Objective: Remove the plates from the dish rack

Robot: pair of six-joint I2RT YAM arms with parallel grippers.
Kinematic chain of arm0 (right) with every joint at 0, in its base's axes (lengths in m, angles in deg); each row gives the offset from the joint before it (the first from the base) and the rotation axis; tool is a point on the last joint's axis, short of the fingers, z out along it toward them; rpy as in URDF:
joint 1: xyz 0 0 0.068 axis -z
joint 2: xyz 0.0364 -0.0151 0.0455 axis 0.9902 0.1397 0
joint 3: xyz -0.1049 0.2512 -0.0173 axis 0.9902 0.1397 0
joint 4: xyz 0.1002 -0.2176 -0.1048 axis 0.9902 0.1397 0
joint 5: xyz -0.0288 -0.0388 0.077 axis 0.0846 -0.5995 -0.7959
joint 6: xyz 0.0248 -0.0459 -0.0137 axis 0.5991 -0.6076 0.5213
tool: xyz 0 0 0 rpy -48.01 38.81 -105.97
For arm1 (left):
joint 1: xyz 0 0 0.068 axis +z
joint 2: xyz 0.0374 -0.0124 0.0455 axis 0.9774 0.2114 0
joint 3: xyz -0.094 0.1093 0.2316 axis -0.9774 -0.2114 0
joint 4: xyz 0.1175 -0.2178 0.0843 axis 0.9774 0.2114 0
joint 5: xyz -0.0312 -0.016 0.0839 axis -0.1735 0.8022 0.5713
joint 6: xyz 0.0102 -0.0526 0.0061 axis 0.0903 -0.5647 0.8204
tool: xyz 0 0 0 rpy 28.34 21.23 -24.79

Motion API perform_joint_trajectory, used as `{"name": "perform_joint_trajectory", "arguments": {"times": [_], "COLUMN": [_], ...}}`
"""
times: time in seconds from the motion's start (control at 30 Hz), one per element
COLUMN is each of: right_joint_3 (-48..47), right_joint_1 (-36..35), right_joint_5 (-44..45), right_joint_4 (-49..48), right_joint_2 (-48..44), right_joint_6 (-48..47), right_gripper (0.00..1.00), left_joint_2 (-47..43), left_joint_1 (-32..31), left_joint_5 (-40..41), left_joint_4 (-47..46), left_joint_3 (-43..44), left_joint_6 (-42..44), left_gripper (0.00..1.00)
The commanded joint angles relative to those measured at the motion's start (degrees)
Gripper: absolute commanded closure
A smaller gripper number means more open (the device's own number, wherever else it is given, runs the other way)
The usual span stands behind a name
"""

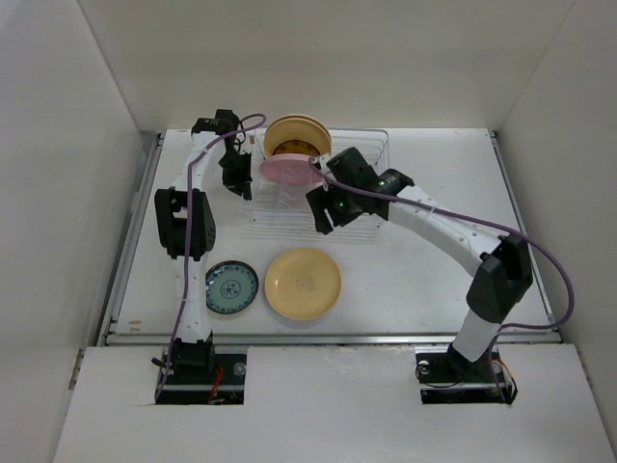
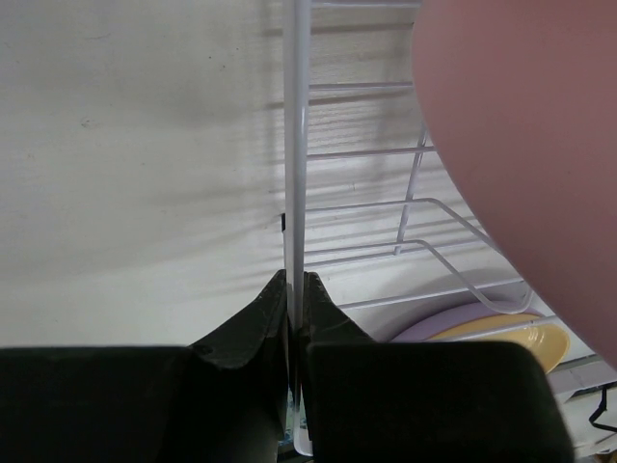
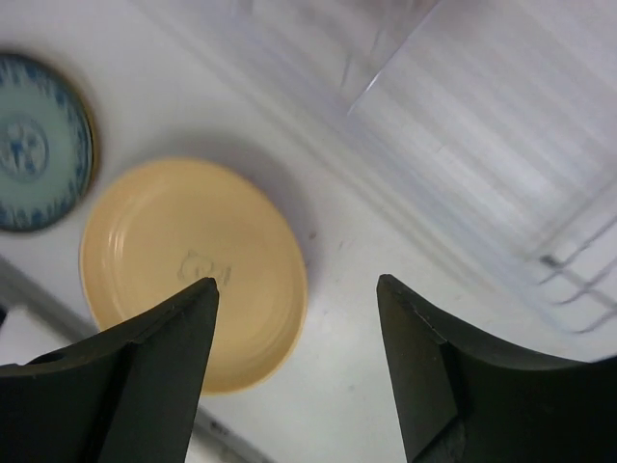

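My right gripper moves outward next, then turns onto the pink plate's rim (image 1: 318,170) nearest this arm, because that plate stands foremost in the rack.
The dish rack (image 1: 362,145) stands at the back middle of the table. A pink plate (image 1: 282,170) stands in it, with cream and amber plates (image 1: 297,134) behind it. My left gripper (image 1: 235,170) is shut on the rack's left rim wire (image 2: 297,174). The left wrist view shows the pink plate (image 2: 525,145) and a yellow plate (image 2: 521,344). My right gripper (image 1: 323,209) is open and empty over the rack's front edge. A teal plate (image 1: 231,287) and an amber-yellow plate (image 1: 303,283) lie flat on the table in front.
The right wrist view looks down between the open fingers (image 3: 164,338) at the amber-yellow plate (image 3: 193,260), the teal plate (image 3: 39,145) and the rack's blurred corner (image 3: 501,145). White walls close in the table on three sides.
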Motion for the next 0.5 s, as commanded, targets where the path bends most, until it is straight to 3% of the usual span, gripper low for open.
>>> {"name": "perform_joint_trajectory", "arguments": {"times": [0.0,0.1,0.23,0.37,0.47], "right_joint_3": [-5.2,-12.0,-23.5,-27.3,-29.7], "right_joint_1": [0.1,0.6,0.6,1.2,1.2], "right_joint_5": [15.5,24.7,25.3,26.8,34.0], "right_joint_4": [-8.7,-12.8,-13.4,-17.8,-22.8], "right_joint_2": [-2.4,4.5,15.5,22.1,25.5], "right_joint_6": [-1.3,-6.2,-12.9,-15.4,-15.4], "right_gripper": [0.27,0.27,0.26,0.26,0.26], "left_joint_2": [-2.7,-2.2,-2.2,-2.2,-1.6], "left_joint_1": [1.1,1.1,1.1,1.1,1.1], "left_joint_5": [0.9,0.3,0.3,0.8,0.8], "left_joint_4": [-2.4,-2.4,-1.9,-1.4,-1.4], "left_joint_3": [-0.9,-0.4,-0.4,-0.4,-0.4], "left_joint_6": [-3.6,-3.6,-3.6,-3.6,-3.6], "left_gripper": [1.0,1.0,1.0,1.0,1.0]}}
